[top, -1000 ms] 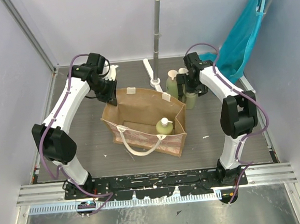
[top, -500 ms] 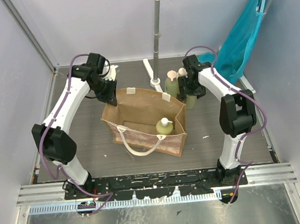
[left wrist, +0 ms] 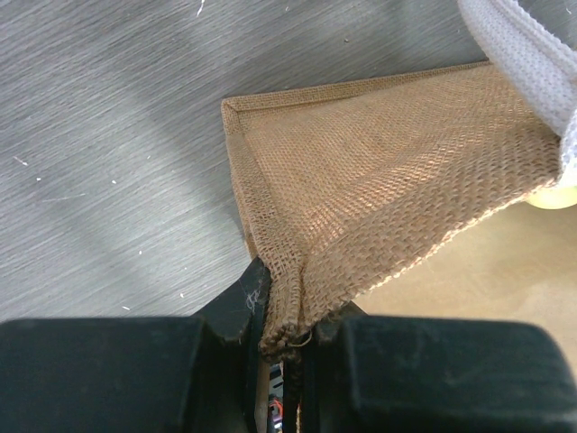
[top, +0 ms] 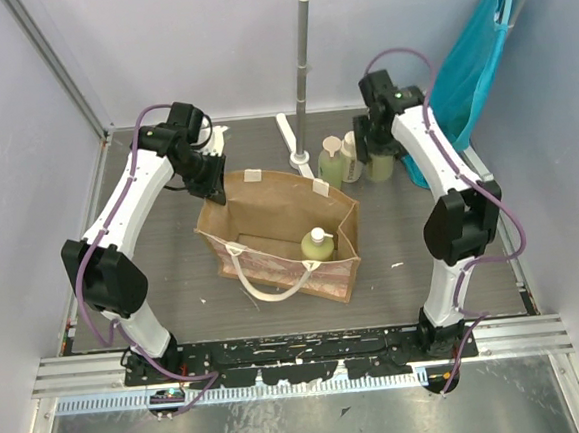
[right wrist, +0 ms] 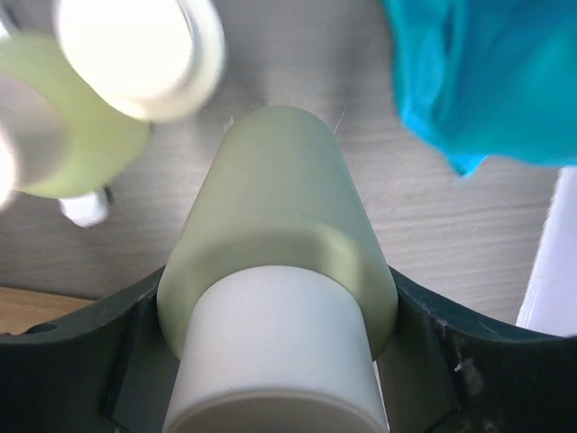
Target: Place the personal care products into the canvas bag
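Note:
I should next move my right gripper back over the bag's rim and down, and let go of its bottle on the spot on the bag's bottom (top: 285, 243) beside the standing bottle, because that spot is empty.
The canvas bag (top: 269, 210) stands open at the table's middle, and one pale green bottle (top: 317, 244) stands inside it at the right. My left gripper (top: 214, 190) is shut on the bag's back-left corner; the left wrist view shows the burlap rim (left wrist: 379, 171) pinched in it (left wrist: 284, 338). My right gripper (top: 378, 157) is shut on a pale green bottle with a white cap (right wrist: 279, 271), held behind the bag's back-right corner. Two more bottles (top: 332, 161) (top: 350, 156) stand just left of it, blurred in the right wrist view (right wrist: 81, 135).
A teal cloth (top: 469, 72) hangs at the back right, close to my right arm, and shows in the right wrist view (right wrist: 487, 81). A metal pole (top: 303, 65) with a white foot stands behind the bottles. Enclosure walls stand on the left, right and back.
My right gripper has risen and moved back and to the right with its bottle, away from the bag's back-right corner. The left arm and the bag have not moved.

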{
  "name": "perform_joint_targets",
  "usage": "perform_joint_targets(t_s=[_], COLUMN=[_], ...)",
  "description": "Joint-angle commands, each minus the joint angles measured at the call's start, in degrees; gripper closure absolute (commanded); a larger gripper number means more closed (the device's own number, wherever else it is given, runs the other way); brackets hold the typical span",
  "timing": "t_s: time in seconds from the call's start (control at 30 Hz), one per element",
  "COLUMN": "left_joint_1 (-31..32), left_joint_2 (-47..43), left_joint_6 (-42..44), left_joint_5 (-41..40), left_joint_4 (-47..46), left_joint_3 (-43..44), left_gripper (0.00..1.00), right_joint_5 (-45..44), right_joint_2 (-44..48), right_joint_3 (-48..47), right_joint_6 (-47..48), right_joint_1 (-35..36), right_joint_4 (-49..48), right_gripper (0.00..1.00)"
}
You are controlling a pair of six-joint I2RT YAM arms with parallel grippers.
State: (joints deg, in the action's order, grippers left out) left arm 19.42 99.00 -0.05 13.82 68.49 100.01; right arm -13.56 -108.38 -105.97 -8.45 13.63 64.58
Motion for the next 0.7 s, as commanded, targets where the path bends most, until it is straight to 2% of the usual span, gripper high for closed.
perform_joint_targets(t_s=[0.0,0.13,0.27,0.4,0.67], left_joint_1=[-0.58,-0.66,-0.66,-0.66,-0.64], left_joint_2=[0.39,0.38,0.4,0.51,0.23], left_joint_6=[1.27,1.46,1.71,1.98,2.3], left_joint_5=[-0.73,-0.35,-0.2,-0.24,-0.24], left_joint_4=[0.4,-0.34,-0.99,-0.93,-0.98], left_joint_3=[0.53,-0.35,-0.95,-0.88,-1.29], left_gripper=[1.0,1.0,1.0,1.0,1.0], right_joint_5=[-4.06,0.32,11.16,23.08,39.26], right_joint_2=[5.66,5.98,8.88,8.29,13.21], right_joint_3=[-16.7,-26.16,-28.98,-33.92,-29.0], right_joint_6=[1.87,4.06,3.79,0.83,-1.25], right_joint_1=[-0.21,-0.18,-0.12,-0.05,2.79], right_joint_4=[2.78,3.33,-1.34,-1.24,-5.8], right_gripper=[0.99,0.99,0.99,0.99,0.99])
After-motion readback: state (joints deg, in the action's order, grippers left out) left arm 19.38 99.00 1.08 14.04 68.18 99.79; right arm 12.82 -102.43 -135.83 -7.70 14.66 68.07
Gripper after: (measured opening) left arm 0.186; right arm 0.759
